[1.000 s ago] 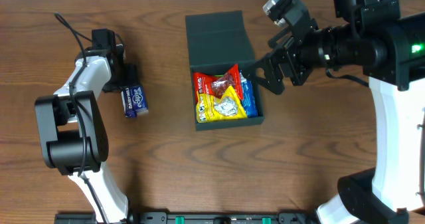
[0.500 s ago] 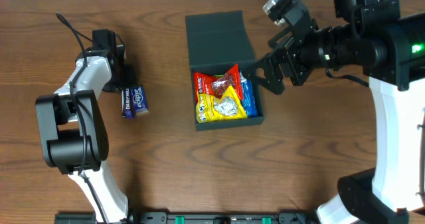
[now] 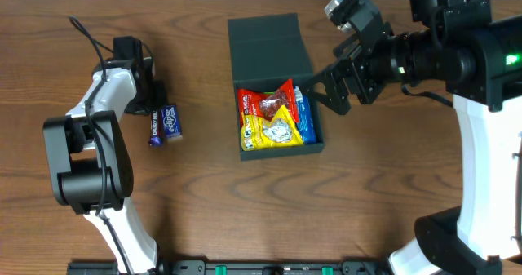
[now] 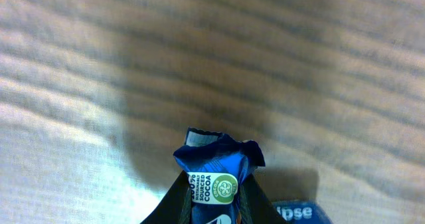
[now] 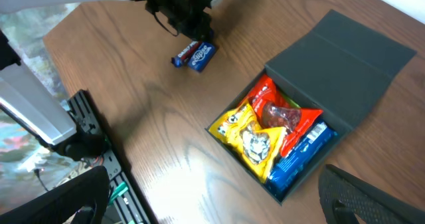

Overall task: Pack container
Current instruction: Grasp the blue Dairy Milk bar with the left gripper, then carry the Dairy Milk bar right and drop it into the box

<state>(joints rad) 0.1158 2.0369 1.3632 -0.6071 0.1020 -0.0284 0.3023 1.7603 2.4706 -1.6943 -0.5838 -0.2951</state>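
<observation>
I will bring my left gripper up and across to the container [image 3: 282,153] next, then let go from above the packets, since the lid is open and the chocolate bar can drop in.
The dark teal container [image 3: 282,153] stands open mid-table, its lid [image 3: 269,42] folded back, with yellow, red and blue snack packets [image 3: 274,128] inside. It also shows in the right wrist view [image 5: 358,61]. Far left, my left gripper [image 3: 155,102] is low on the table, shut on one end of a blue chocolate packet [image 4: 218,167]. A second blue packet [image 4: 297,213] lies beside it; in the overhead view the pair [image 3: 165,122] shows as two separate packets. My right gripper [image 3: 337,86] hovers open and holding nothing at the container's right edge.
A black rail with green clips [image 5: 99,164] runs along the table's front edge. Bare wooden table [image 3: 212,201] lies between the blue packets and the container. The right arm's white base [image 3: 481,185] stands at the right side.
My left gripper's jaws have closed onto the blue packet, which has shifted and turned slightly to the left. The right arm and the container have not moved.
</observation>
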